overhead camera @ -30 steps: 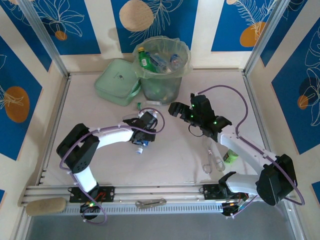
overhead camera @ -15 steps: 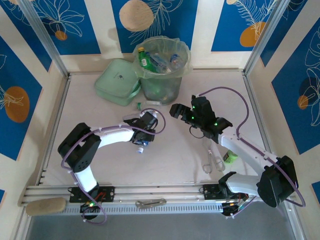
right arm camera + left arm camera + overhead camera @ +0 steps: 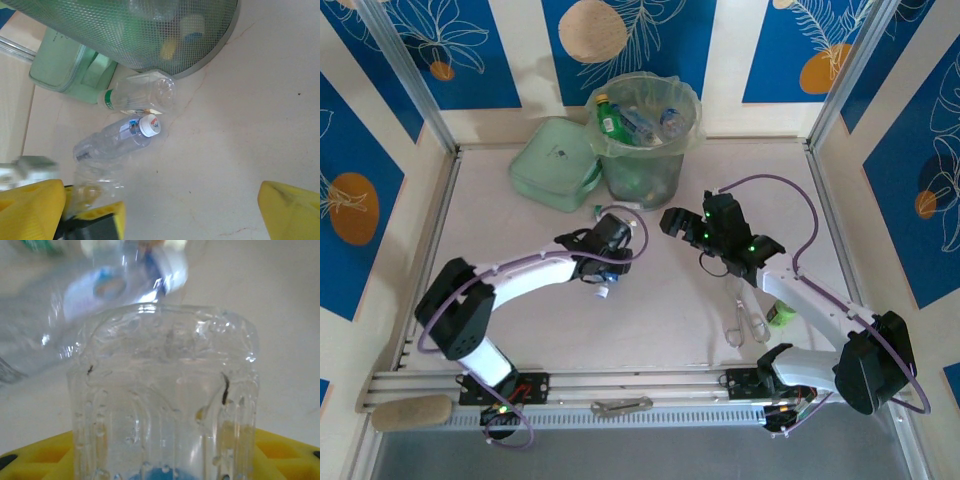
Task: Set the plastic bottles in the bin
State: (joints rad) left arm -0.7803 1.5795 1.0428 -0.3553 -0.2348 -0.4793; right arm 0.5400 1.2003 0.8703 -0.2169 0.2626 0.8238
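Note:
My left gripper rises next, because the bin's rim stands high above the tabletop. It then carries the bottle with the blue label outward over the bin's opening [image 3: 645, 112] to release it.
A clear plastic bottle [image 3: 165, 390] with a white cap stands between the yellow pads [image 3: 35, 460] of my left gripper [image 3: 603, 262], which is shut on it. Seen from above, its cap [image 3: 605, 292] points toward the front rail. Two more clear bottles lie by the bin's foot, one with a white cap [image 3: 120, 137] and one with a green cap [image 3: 142, 95]. The pale-green bin [image 3: 640, 178] stands at the back and holds several bottles [image 3: 640, 120]. My right gripper [image 3: 685, 225] hovers open to the right of the left one, its fingers [image 3: 290, 210] wide apart with nothing between them.
A pale-green case [image 3: 555, 165] lies left of the bin. Metal tongs [image 3: 745, 320] and a stubby lime-green item [image 3: 780, 313] lie under the right arm. A metal tool [image 3: 620, 405] rests on the front rail. Walls close in the table on three sides.
My left gripper has closed on the clear bottle, and its arm has stretched out, carrying it slightly toward the bin. The right arm has barely moved.

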